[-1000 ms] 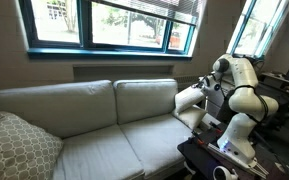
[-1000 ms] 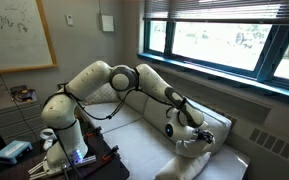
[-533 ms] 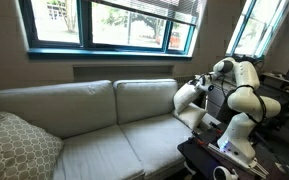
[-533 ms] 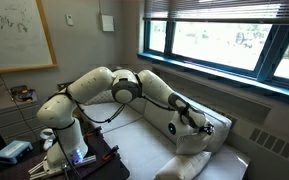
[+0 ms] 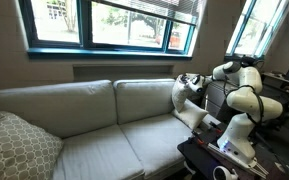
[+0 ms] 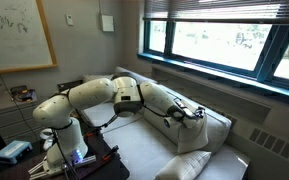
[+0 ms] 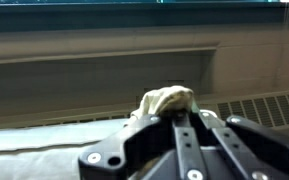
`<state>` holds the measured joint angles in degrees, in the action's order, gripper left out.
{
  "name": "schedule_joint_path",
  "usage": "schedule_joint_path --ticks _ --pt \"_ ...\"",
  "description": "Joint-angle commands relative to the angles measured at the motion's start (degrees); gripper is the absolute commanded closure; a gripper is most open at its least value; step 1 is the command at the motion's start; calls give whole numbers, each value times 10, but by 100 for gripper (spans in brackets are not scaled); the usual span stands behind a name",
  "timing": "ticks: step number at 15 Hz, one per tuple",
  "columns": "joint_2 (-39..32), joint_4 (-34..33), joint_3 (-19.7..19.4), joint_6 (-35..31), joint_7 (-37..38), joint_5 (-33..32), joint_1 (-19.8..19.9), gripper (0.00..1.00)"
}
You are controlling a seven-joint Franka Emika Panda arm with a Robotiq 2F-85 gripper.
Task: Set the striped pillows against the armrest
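Note:
The robot next needs to lower its gripper and draw it back toward the seat (image 6: 161,157) beside the second pillow to let go of the cream striped pillow's corner, since the cream striped pillow hangs above the end seat.
My gripper (image 5: 191,82) is shut on the top corner of one striped pillow (image 5: 180,96), a small cream cushion that hangs from it above the sofa's end seat. In an exterior view the gripper (image 6: 191,113) holds this pillow (image 6: 206,133) near the sofa back. In the wrist view cream fabric (image 7: 168,100) sits bunched between the jaws (image 7: 179,118). A second cream pillow (image 5: 192,118) lies on the seat below, at the sofa's end. The pale armrest (image 6: 186,167) is low at the near end; in the view from the front it is mostly hidden.
The pale sofa (image 5: 94,125) has tall back cushions (image 5: 144,98) under a windowsill. A large lattice-patterned pillow (image 5: 19,145) leans at the far end. A black table (image 5: 219,155) with the robot base stands beside the sofa.
The gripper has risen and moved toward the sofa back, lifting the held pillow off the seat by the armrest. The second pillow has not moved.

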<state>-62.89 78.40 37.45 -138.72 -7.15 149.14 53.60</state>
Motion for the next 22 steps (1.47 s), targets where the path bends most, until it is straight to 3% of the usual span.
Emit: schedule_joint_path --ticks 1,4,7,9,10,14,19,22 --pt "-69 24 114 86 -145 0 27 99" --pt "-153 64 192 142 -267 3 50 99" --pt "-218 137 212 253 -335 6 85 99" --pt "-250 187 194 344 -344 6 109 99" --pt "-215 258 155 398 -309 6 149 99" --pt "-228 383 79 560 -277 4 229 99" --pt "-227 467 1 606 -215 0 315 99" --pt "-227 477 -1 591 -209 -2 339 99"
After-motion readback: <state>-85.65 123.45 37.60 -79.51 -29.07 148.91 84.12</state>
